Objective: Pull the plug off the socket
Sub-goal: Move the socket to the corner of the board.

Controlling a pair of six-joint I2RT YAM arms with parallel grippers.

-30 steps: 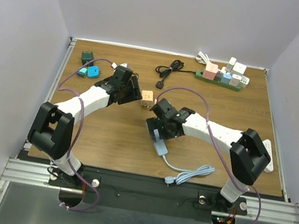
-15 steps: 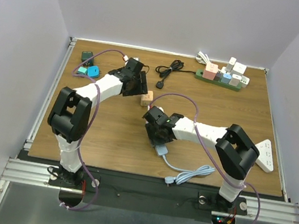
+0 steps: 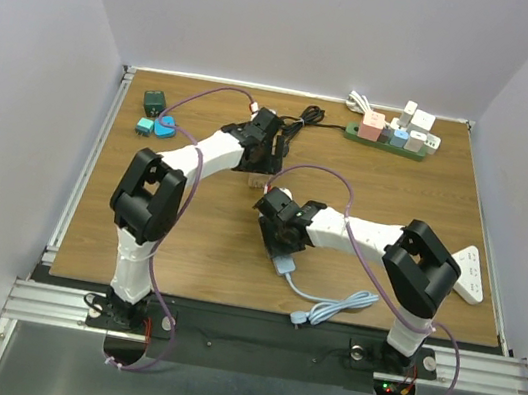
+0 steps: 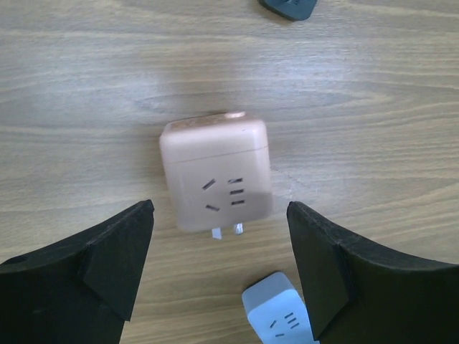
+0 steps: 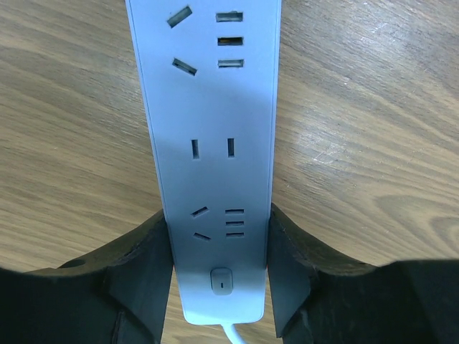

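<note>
The pink cube plug (image 4: 215, 175) lies loose below my left gripper. My left gripper should next go down around the plug, then close its fingers on it.
A pale pink cube plug (image 4: 215, 175) lies on the wooden table with its bare metal prongs (image 4: 226, 231) showing. It is apart from the light blue socket strip (image 4: 276, 319). My left gripper (image 4: 219, 215) hovers open above the plug, one finger on each side, touching nothing. From above, the left gripper (image 3: 263, 152) hides most of the plug. My right gripper (image 5: 219, 244) is shut on the socket strip (image 5: 215, 107) near its switch end, pads against both long sides. In the top view the right gripper (image 3: 278, 222) sits mid-table, with the strip's end (image 3: 284, 265) poking out.
The strip's pale cable (image 3: 327, 304) coils toward the front edge. A green power strip with several adapters (image 3: 393, 136) and a black cable (image 3: 297, 122) lie at the back. A white strip (image 3: 469, 273) is at the right, small teal and blue adapters (image 3: 155, 124) at the left.
My left arm has swung right and now sits over the pink plug with its jaws wider. My right gripper has closed onto the blue socket strip.
</note>
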